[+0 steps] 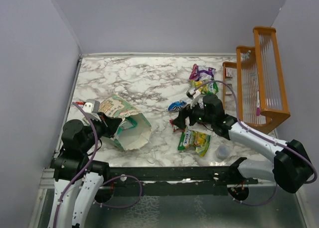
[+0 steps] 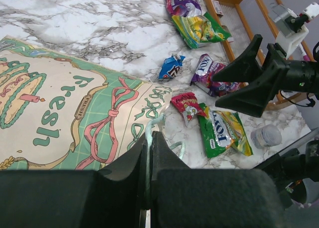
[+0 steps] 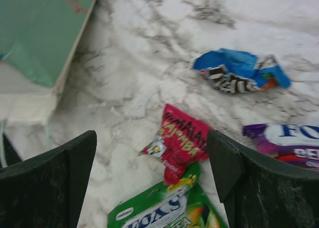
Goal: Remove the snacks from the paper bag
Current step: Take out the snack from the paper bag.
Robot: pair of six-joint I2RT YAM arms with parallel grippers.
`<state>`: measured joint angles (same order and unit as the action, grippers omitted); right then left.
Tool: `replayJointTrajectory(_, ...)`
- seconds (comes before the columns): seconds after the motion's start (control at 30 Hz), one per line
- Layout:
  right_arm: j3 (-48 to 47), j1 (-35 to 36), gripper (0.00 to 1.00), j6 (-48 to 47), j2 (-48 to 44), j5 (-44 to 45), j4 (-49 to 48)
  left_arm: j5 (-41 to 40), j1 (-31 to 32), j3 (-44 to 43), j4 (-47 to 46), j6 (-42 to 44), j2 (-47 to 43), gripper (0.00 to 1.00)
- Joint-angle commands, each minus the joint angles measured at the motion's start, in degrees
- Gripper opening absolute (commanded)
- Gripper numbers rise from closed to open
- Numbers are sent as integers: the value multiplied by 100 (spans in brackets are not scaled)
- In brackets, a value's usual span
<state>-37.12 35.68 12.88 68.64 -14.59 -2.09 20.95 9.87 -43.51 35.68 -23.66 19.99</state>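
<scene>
I should move my right gripper across into the bag's opening, onto the teal packet inside, since the teal packet lies to the gripper's left in the top view.
The mint-green paper bag lies on its side at the left, white mouth toward the middle. My left gripper is shut on its thin string handle. My right gripper stands open just above a red snack packet, holding nothing. A green packet lies right beside the red one. A blue packet and a purple one lie a little farther back. Two more packets, purple and yellow-green, lie at the back right.
An orange wooden rack stands along the right wall. A small clear plastic jar sits near the front edge, right of the green packet. Grey walls close in the marble table on three sides.
</scene>
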Motion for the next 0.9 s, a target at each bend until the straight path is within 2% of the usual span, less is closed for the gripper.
replayJointTrajectory(0.0,-150,134,91,-340,-160,-2108,-570,-73,-29,-48,12,13,-23,0)
replayJointTrajectory(0.1,-11,739,91,-481,-281,-1873,-890,-79,-31,-61,45,13,-77,0)
replayJointTrajectory(0.27,-61,2430,91,-1436,-12,-290,-1284,-104,-38,-43,23,14,-39,0)
replayJointTrajectory(0.33,-333,2775,92,-1898,325,-31,-1269,-96,-42,-65,68,9,3,0)
replayJointTrajectory(0.47,-964,3192,92,-2900,994,113,-1033,-108,-46,-45,26,-9,-29,0)
replayJointTrajectory(0.67,-954,3410,89,-4403,1487,-261,-1949,-156,-46,-58,50,-21,-50,0)
replayJointTrajectory(0.8,-1504,3410,72,-5464,2093,-256,-1471,-96,-51,-53,39,0,-23,0)
replayJointTrajectory(0.87,-1711,3419,68,-5814,2296,-192,-1312,-102,-46,-57,60,4,-21,0)
